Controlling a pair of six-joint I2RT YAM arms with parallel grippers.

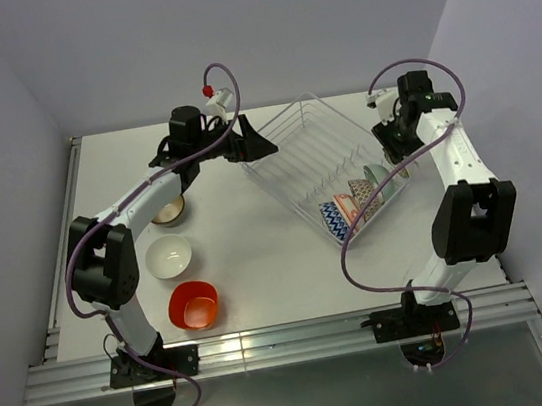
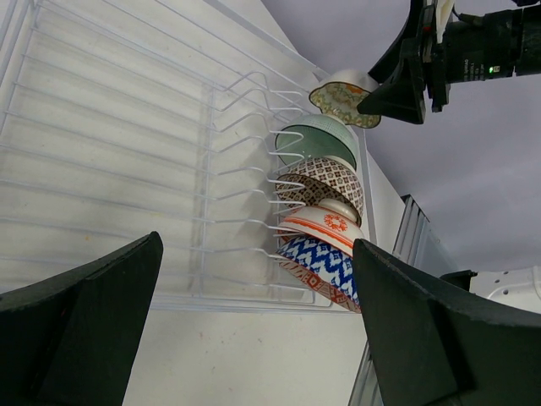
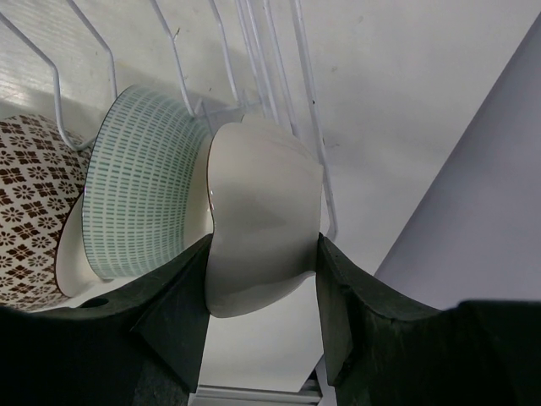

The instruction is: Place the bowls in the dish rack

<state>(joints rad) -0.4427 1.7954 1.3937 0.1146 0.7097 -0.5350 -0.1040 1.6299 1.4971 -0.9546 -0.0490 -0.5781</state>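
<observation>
The right gripper brings the flower-shaped bowl, still high by the rack's end wires, down toward the teal bowl next, then sets it beside that bowl.
The dish rack [image 1: 293,131] holds a row of bowls on edge: blue zigzag [image 1: 334,222], patterned orange [image 1: 349,208], grey-brown [image 1: 363,193] and pale teal [image 1: 376,177]. My right gripper [image 1: 392,152] is shut on the flower-shaped bowl [image 3: 262,224], holding it at the row's far end against the teal bowl [image 3: 139,190]. My left gripper [image 1: 260,142] is open and empty above the rack's left corner. In the left wrist view the rack [image 2: 127,127] and the row of bowls [image 2: 325,224] lie between my fingers. A white bowl [image 1: 170,257], an orange-red bowl [image 1: 194,306] and a beige bowl [image 1: 169,214], half under my left arm, sit on the table.
The white table [image 1: 260,265] ends in a metal rail [image 1: 271,344] at the near edge. Grey walls close in at the back and right, near the rack. The rack's far half has bare tines.
</observation>
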